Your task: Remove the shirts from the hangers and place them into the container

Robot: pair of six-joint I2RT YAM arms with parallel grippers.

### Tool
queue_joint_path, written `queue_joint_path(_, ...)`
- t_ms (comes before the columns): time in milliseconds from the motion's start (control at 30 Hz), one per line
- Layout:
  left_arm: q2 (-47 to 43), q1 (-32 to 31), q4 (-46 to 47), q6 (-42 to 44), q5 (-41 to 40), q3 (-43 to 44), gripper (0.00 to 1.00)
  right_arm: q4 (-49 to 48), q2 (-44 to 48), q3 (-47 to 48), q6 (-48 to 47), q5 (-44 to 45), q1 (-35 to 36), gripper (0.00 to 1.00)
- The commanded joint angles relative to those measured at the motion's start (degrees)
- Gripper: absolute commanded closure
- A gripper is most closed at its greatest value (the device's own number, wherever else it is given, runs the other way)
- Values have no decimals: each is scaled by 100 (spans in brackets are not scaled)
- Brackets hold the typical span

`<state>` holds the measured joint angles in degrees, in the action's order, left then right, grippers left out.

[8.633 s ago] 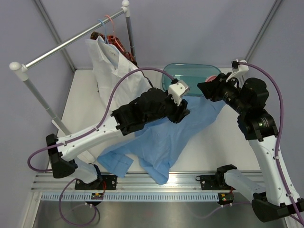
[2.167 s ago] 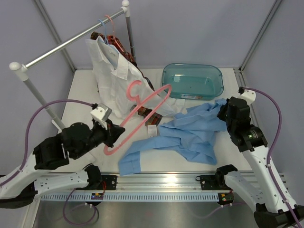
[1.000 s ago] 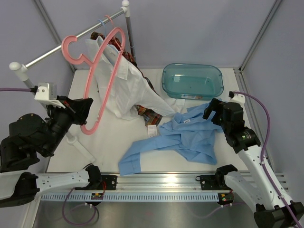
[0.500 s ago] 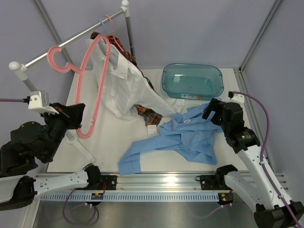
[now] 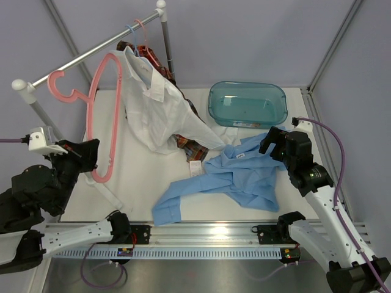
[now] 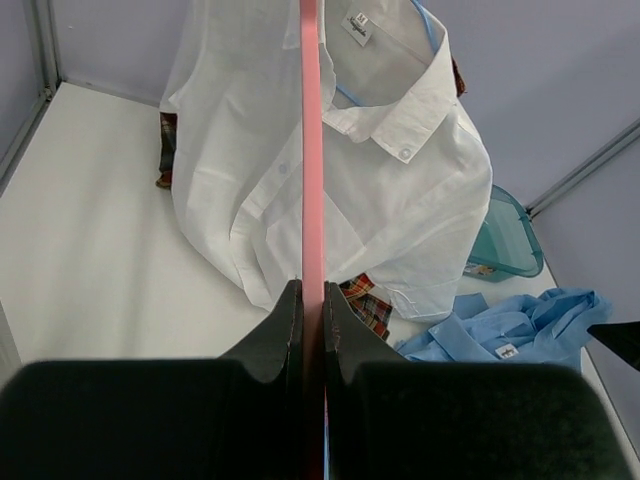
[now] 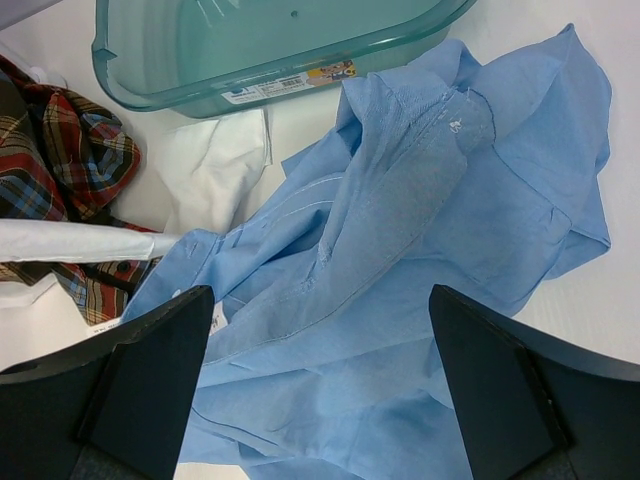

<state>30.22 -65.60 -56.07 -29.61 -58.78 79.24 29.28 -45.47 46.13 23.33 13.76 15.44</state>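
Note:
I should next carry the pink hanger (image 5: 98, 116), since it's bare, outward with my left gripper, lower its hook onto the empty part of the silver bar (image 5: 79, 59) and let go.
My left gripper (image 5: 90, 151) (image 6: 312, 300) is shut on a bare pink hanger (image 5: 98, 116) (image 6: 311, 150), held up with its hook close to the silver rail (image 5: 79, 59). A white shirt (image 5: 156, 110) (image 6: 400, 190) hangs from a light blue hanger (image 5: 130, 30) on that rail. Plaid shirt cloth (image 5: 194, 148) (image 7: 60, 160) shows under its hem. The light blue shirt (image 5: 238, 177) (image 7: 400, 250) lies crumpled on the table. My right gripper (image 5: 269, 143) (image 7: 320, 292) hovers open just above it, holding nothing. The teal container (image 5: 247, 104) (image 7: 250, 50) stands behind it with no shirt inside.
The rail runs diagonally across the back left on two white-capped posts (image 5: 164, 36). Its near post (image 5: 46, 119) stands right beside my left arm. Another pink hook (image 5: 142, 25) hangs on the rail by the blue one. Grey walls close in both sides.
My left arm has swung the pink hanger left and upward, bringing its hook close to the rail's near end. The right arm has moved down, and the light blue shirt lies differently.

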Motion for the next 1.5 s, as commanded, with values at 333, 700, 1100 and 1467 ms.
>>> queue_joint_path(333,1618,-5,272,165,-1355,812,100,-273,109,-16,-83,-277,-15,1)
queue_joint_path(700,2813,1013,299,254,-258,1427,100,-335,153,-69,-92,-488,-15,1)
queue_joint_path(1100,3280,1770,281,341,-660,1664,100,-379,153,-104,-92,-550,-15,1)
queue_joint_path(1467,3579,2877,316,640,-46,1761,100,-388,83,-95,-110,-611,-15,1)
